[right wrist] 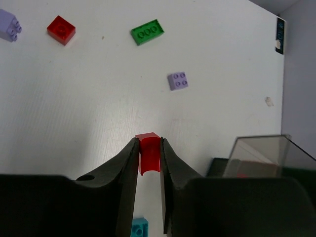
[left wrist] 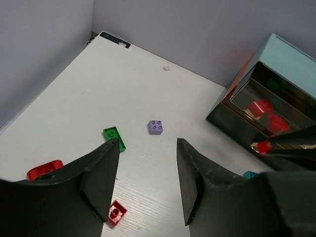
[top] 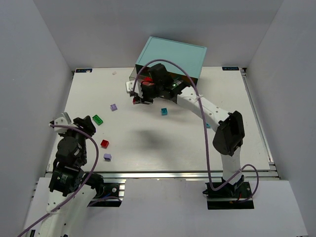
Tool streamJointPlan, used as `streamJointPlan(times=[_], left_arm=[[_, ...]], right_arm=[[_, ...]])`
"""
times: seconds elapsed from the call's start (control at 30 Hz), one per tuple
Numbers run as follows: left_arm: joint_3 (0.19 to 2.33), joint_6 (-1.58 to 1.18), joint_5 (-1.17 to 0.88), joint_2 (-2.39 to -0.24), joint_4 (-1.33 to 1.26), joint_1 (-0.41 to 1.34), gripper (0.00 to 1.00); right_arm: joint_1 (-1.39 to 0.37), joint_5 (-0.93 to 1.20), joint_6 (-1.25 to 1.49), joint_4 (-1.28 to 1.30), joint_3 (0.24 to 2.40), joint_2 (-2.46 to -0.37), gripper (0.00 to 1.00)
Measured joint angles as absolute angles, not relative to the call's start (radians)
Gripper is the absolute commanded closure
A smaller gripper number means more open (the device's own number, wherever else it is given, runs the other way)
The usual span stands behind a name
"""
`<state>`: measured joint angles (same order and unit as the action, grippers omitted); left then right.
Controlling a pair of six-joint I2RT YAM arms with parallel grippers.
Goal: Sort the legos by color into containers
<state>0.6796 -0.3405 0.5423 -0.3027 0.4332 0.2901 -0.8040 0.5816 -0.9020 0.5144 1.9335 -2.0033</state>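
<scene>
My right gripper moves over the drawer (right wrist: 256,155) holding red legos next and releases my red lego. The drawer lies outward of the gripper, to its right in the top view.
My right gripper (right wrist: 148,143) is shut on a small red lego (right wrist: 148,150) and holds it above the table, just in front of the left end of the open clear drawer (right wrist: 256,155) of the light-teal cabinet (top: 170,57). That drawer holds at least three red legos (left wrist: 261,106). My left gripper (left wrist: 148,140) is open and empty at the table's left side (top: 86,126). Loose on the table are a green lego (top: 98,120), a lavender lego (top: 113,107), a red lego (top: 104,143), a second lavender lego (top: 107,157) and a teal lego (top: 164,111).
Another red lego (left wrist: 45,169) lies left of my left fingers. The right arm (top: 207,111) stretches diagonally across the table's right half. Grey walls close in the left, right and back. The cabinet stands against the back edge.
</scene>
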Motion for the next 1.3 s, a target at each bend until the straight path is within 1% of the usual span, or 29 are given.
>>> streamJointPlan(times=[0.17, 0.43, 0.63, 0.73, 0.77, 0.83, 0.87, 0.9, 0.93, 0.97, 1.07, 1.2, 1.23, 1.27, 1.3], left_arm=[[0.680, -0.340, 0.542, -0.314, 0.434, 0.290, 0.40], [0.680, -0.341, 0.542, -0.327, 0.433, 0.290, 0.40], [0.680, -0.341, 0.537, -0.358, 0.434, 0.290, 0.40], [0.680, -0.341, 0.532, -0.378, 0.434, 0.290, 0.38], [0.680, -0.341, 0.530, -0.385, 0.434, 0.290, 0.36], [0.680, -0.340, 0.524, -0.401, 0.434, 0.290, 0.33], [0.679, -0.340, 0.519, -0.409, 0.433, 0.290, 0.33], [0.679, -0.341, 0.512, -0.419, 0.434, 0.290, 0.32], [0.679, -0.341, 0.507, -0.429, 0.433, 0.290, 0.32], [0.678, -0.341, 0.502, -0.440, 0.433, 0.290, 0.31], [0.678, -0.341, 0.484, -0.476, 0.433, 0.290, 0.30], [0.678, -0.354, 0.455, -0.540, 0.434, 0.290, 0.30], [0.678, -0.362, 0.447, -0.558, 0.435, 0.290, 0.31], [0.678, -0.377, 0.433, -0.582, 0.435, 0.290, 0.36], [0.679, -0.395, 0.420, -0.610, 0.438, 0.290, 0.39]], right_arm=[[-0.731, 0.571, -0.850, 0.516, 1.937, -1.937, 0.94], [-0.553, 0.553, -0.791, 0.497, 1.937, -1.863, 0.93], [-0.483, 0.528, -0.765, 0.492, 1.937, -1.858, 0.87], [-0.463, 0.522, -0.760, 0.491, 1.937, -1.858, 0.76], [-0.457, 0.521, -0.757, 0.491, 1.937, -1.860, 0.67], [-0.449, 0.519, -0.744, 0.492, 1.937, -1.864, 0.61], [-0.444, 0.519, -0.741, 0.492, 1.937, -1.866, 0.57], [-0.440, 0.519, -0.736, 0.492, 1.937, -1.868, 0.55], [-0.437, 0.519, -0.733, 0.492, 1.937, -1.869, 0.51], [-0.433, 0.519, -0.727, 0.493, 1.937, -1.869, 0.49], [-0.425, 0.519, -0.717, 0.492, 1.936, -1.869, 0.47], [-0.414, 0.524, -0.694, 0.480, 1.909, -1.854, 0.50], [-0.413, 0.523, -0.680, 0.476, 1.880, -1.833, 0.50], [-0.413, 0.522, -0.657, 0.469, 1.834, -1.797, 0.54], [-0.413, 0.519, -0.629, 0.443, 1.770, -1.745, 0.54]])
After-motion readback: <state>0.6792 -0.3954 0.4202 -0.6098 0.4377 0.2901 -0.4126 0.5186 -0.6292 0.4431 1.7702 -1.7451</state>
